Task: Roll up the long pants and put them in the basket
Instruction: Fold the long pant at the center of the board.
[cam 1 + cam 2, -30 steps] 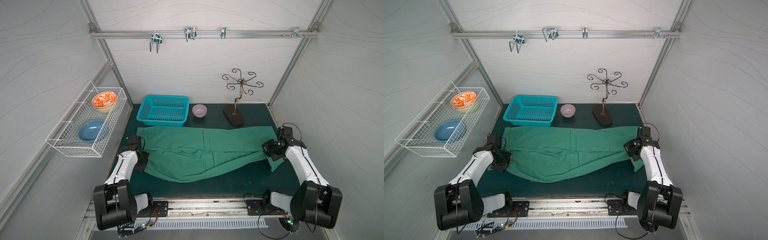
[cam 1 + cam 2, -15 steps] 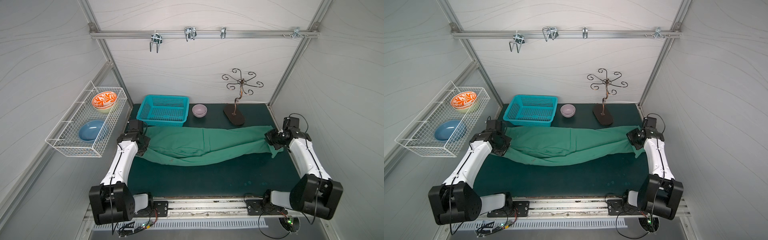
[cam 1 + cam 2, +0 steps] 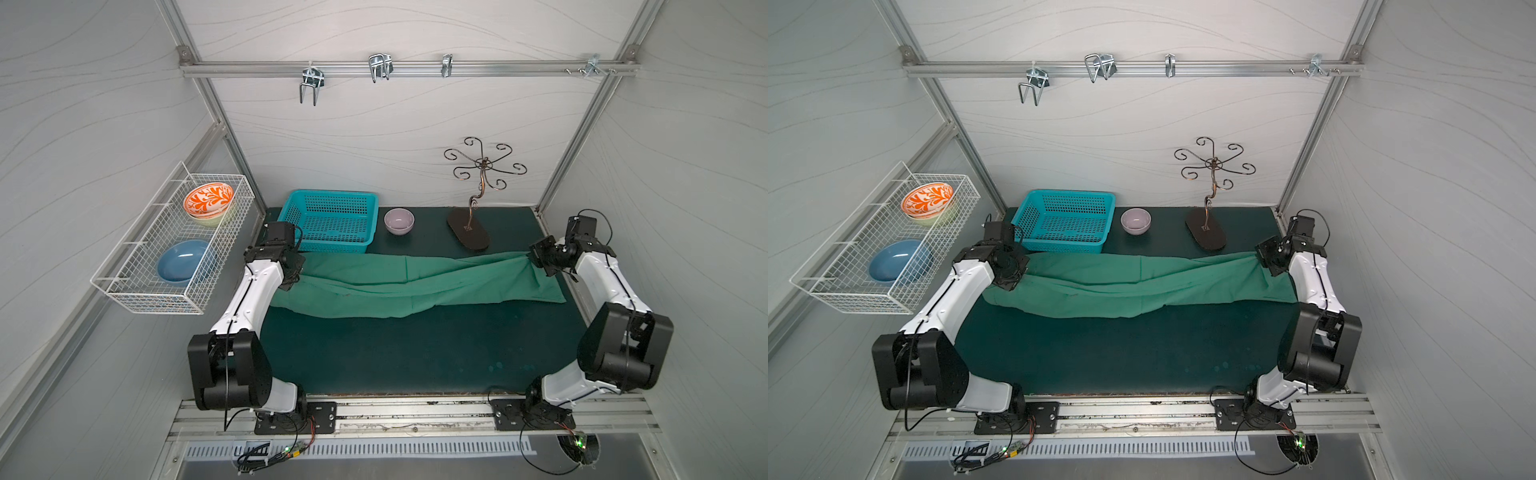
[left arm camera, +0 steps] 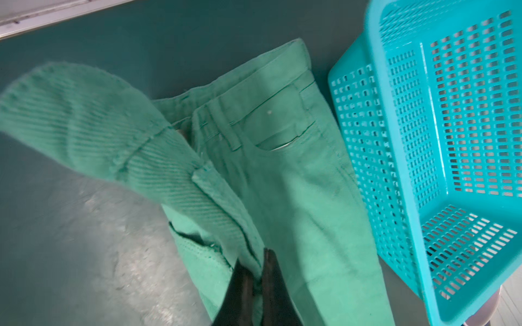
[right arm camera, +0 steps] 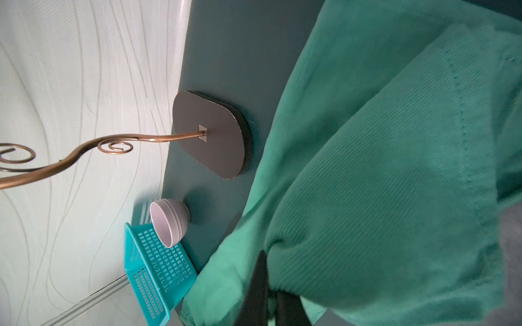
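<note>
The leg, already folded across, goes down to the far edge of the green band (image 3: 523, 255) (image 5: 267, 191) next. My right gripper's fingers release it there, since that edge lies just below.
The long pants (image 3: 415, 282) (image 3: 1142, 286) lie as a narrow green band across the back half of the dark mat (image 3: 395, 353), folded lengthwise, waistband at the left and leg ends at the right. My left gripper (image 3: 296, 271) (image 3: 1016, 275) is shut on cloth at the waist end; the left wrist view shows its black fingers (image 4: 255, 262) pinching a fold beside the pocket (image 4: 282, 132). My right gripper (image 3: 540, 262) (image 3: 1268, 259) is shut on the leg ends, with cloth (image 5: 381, 183) draped over its fingers (image 5: 271, 282).
A turquoise basket (image 3: 332, 220) stands just behind the waist end, close to my left gripper. A pink bowl (image 3: 399, 220) and a metal stand (image 3: 469, 232) sit along the back. A wire rack (image 3: 174, 245) with bowls hangs on the left wall.
Both grippers have moved away from the front toward the back, carrying the near edge of the pants over. The cloth has gone from a wide spread to a narrow folded band.
</note>
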Motion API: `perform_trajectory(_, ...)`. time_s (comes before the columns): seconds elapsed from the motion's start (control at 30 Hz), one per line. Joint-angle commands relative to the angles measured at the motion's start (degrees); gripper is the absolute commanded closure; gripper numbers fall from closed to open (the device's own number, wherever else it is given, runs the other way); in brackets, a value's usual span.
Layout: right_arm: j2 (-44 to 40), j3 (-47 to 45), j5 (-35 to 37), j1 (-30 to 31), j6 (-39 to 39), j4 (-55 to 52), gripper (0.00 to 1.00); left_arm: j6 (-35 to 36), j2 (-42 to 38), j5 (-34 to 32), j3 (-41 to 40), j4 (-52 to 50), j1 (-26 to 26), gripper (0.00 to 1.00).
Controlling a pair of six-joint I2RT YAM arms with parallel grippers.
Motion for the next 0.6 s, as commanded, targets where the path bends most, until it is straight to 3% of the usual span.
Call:
perform_trajectory(0.0,2.1,2.2,-1.5,-1.0,1.0,3.6,1.0,-0.4,2.4,-3.3,4.8,5.1,-1.0,1.0)
perform_trajectory(0.57,12.9,5.6,-1.8,-2.9,1.3,6.9,1.0,-0.2,18.6,-4.3,17.7,7.9,-1.9,1.0)
